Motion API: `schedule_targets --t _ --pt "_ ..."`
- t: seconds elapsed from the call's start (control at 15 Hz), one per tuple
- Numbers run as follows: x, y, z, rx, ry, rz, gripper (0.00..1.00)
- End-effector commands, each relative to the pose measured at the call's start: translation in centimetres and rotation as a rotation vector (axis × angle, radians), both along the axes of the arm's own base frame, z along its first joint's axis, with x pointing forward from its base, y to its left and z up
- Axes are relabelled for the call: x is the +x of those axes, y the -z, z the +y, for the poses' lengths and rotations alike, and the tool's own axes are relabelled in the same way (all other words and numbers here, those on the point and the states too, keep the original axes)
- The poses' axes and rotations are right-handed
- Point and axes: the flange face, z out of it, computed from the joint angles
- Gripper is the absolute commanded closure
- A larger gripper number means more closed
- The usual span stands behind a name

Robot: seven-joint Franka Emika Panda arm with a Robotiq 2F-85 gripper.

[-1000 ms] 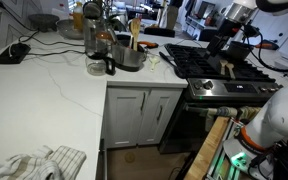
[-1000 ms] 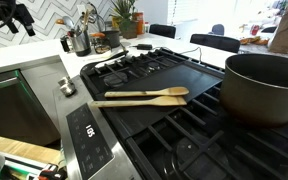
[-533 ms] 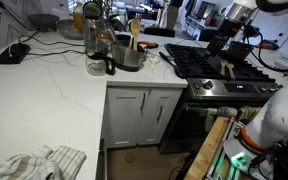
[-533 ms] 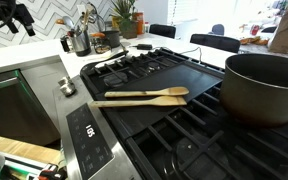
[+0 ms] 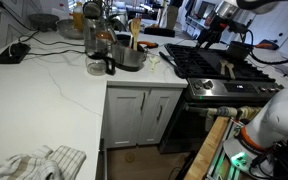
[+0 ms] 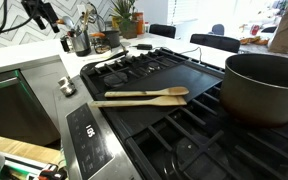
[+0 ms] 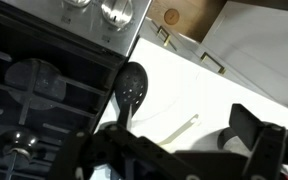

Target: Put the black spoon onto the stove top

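The spoon lies at a slant in the wrist view, so the robot's gripper next needs to go down toward the counter and turn until its open fingers are on both sides of the black spoon's handle [image 7: 126, 116].
The black slotted spoon [image 7: 131, 86] lies on the white counter right beside the stove's edge in the wrist view. A small dark shape by the stove [image 6: 144, 46] may be the spoon in an exterior view. The stove top [image 6: 164, 125] with dark grates shows in both exterior views [image 5: 196, 60] and on the left of the wrist view [image 7: 34, 85]. My gripper [image 7: 179, 150] hangs above the spoon, open and empty, with its fingers apart. It shows high above the stove and counter in both exterior views [image 5: 212, 22] [image 6: 46, 14].
A wooden spatula [image 6: 142, 97] lies on the stove's flat griddle, and a large dark pot [image 6: 266, 88] stands beside it. On the white counter [image 5: 54, 95] are a utensil jar [image 6: 81, 41], a pot and jars [image 5: 124, 52], and a cloth [image 5: 39, 163].
The arm and gripper have shifted sideways above the stove toward the counter. The spoon, spatula and pot have not moved.
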Motion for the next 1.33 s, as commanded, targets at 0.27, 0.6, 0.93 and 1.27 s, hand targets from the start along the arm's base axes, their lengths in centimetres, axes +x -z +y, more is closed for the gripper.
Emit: schedule_targets --t 0.27,0.6,0.93,1.27 --pt "9.2 5.1 -6.0 0.053 0.178 0.077 0.0" --pt "13.7 8.7 -8.0 0.106 0.241 0.104 0.0" --pt "17.2 12.4 -9.4 0.101 0.324 0.128 0.0" --pt "19.4 16.4 -9.9 0.068 0.386 0.127 0.0"
